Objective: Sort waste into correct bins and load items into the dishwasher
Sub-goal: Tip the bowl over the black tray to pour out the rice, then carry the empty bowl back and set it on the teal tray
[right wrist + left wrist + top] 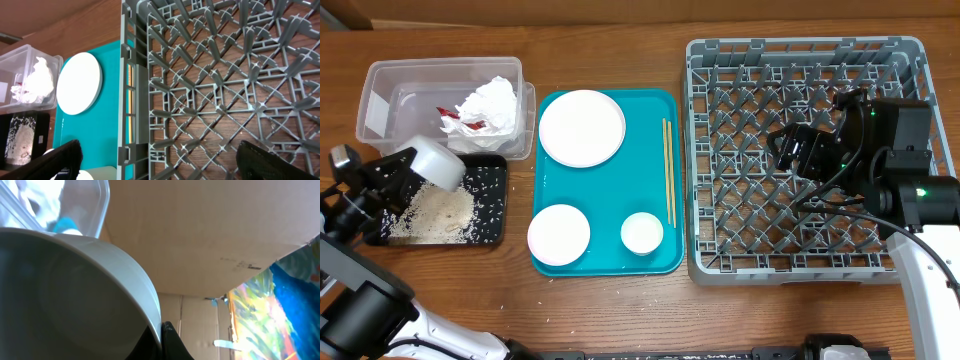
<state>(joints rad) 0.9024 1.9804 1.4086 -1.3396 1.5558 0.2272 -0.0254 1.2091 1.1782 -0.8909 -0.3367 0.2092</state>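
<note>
My left gripper will swing across and down next and let go of the levelled bowl on the teal tray's bare middle [612,188], because that is to its right in the overhead view.
My left gripper [415,165] is shut on the rim of a white bowl [436,162], tipped over the black tray [495,228], where a heap of white rice [440,212] lies. The bowl fills the lower left of the left wrist view [75,295]. The clear tub [380,85] holds the crumpled napkin [492,103] and the red wrapper scrap [453,119]. My right gripper [790,148] is open and empty above the grey dish rack [720,262]. The teal tray [610,185] carries a white plate [582,127], a second white plate [558,234], a small cup [642,232] and chopsticks [668,170].
The rack [210,95] has rows of upright pegs beneath my right gripper [160,162]. In the right wrist view I also see a white plate [79,84], the tub with the napkin [37,80] and the black tray [20,137]. A few rice grains lie scattered on the wooden table.
</note>
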